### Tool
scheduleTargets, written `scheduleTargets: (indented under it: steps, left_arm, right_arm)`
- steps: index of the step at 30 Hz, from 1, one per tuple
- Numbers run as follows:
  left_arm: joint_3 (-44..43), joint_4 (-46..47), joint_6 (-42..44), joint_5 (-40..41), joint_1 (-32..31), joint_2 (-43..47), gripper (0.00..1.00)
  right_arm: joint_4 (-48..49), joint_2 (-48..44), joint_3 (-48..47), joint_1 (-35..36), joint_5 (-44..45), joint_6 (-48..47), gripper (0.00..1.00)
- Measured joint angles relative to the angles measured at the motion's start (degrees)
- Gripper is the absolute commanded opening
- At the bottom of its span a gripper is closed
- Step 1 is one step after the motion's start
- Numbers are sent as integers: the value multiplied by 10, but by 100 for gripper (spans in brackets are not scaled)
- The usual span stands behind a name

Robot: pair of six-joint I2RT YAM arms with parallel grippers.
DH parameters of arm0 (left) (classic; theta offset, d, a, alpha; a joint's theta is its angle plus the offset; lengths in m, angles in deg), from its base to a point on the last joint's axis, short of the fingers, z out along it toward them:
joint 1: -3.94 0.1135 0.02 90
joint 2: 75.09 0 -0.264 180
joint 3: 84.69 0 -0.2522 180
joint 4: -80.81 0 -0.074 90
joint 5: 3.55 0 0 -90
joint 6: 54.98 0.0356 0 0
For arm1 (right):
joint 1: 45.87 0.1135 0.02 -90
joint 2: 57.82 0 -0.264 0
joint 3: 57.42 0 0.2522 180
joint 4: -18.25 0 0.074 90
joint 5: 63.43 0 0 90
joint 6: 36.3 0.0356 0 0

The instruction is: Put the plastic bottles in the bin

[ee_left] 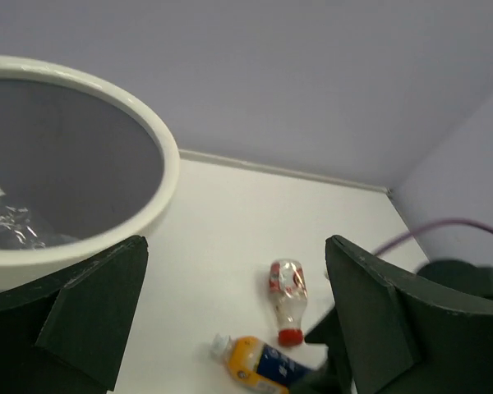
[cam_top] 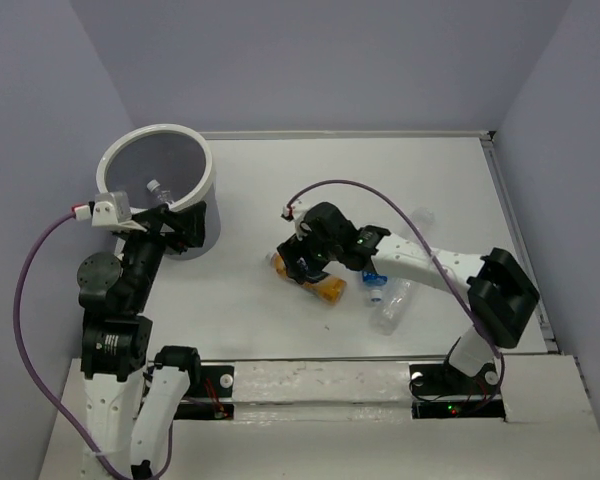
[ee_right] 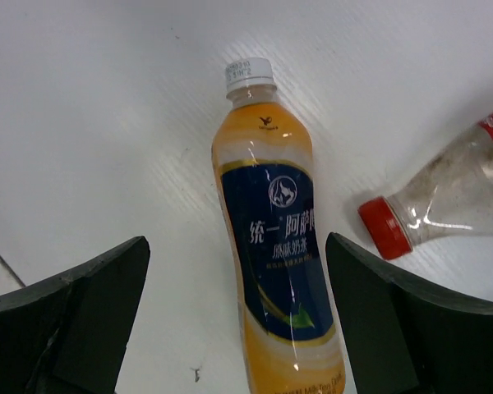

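Note:
The right gripper comes down toward the capped end of the yellow-orange bottle (ee_right: 275, 246), lengthwise below my open fingers, next, and closes across the bottle's labelled middle.
The white bin (cam_top: 206, 172) stands at the far left, with one clear bottle (cam_top: 157, 189) inside; the bin's rim (ee_left: 163, 190) and that bottle (ee_left: 13, 227) also show in the left wrist view. My left gripper (cam_top: 172, 218) is open and empty beside the rim. My right gripper (cam_top: 306, 266) is open, low over the lying yellow-orange bottle (ee_right: 275, 246), a finger on each side. The red-capped clear bottle (ee_right: 448, 195) lies just beside it. A clear bottle (cam_top: 392, 308) lies near the right arm. Another faint clear bottle (cam_top: 421, 217) lies further back.
Grey walls close the table on three sides. A purple cable (cam_top: 380, 195) loops over the right arm. The left wrist view shows the yellow-orange bottle (ee_left: 259, 365) and red-capped bottle (ee_left: 287, 300) on the white table.

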Motion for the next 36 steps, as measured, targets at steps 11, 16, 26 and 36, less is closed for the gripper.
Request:
scheduleTargets:
  steps: [11,16,26,36]
  left_arm:
    - [14,-100,0,-101,0,64,99]
    - [13,-110,4,-107,0,67,99]
    - [-10,-114,7,-107,-5,70,98]
    - [-138,-88,-19,-109,-30,81,98]
  right_arm:
    - [-60,203,-142,26,57,-79,90]
    - [-82,245,-169,33,81,-89,70]
    - [-94,227,-221,70,94,-44,48]
    - [8,112,-361,74,63,5,47]
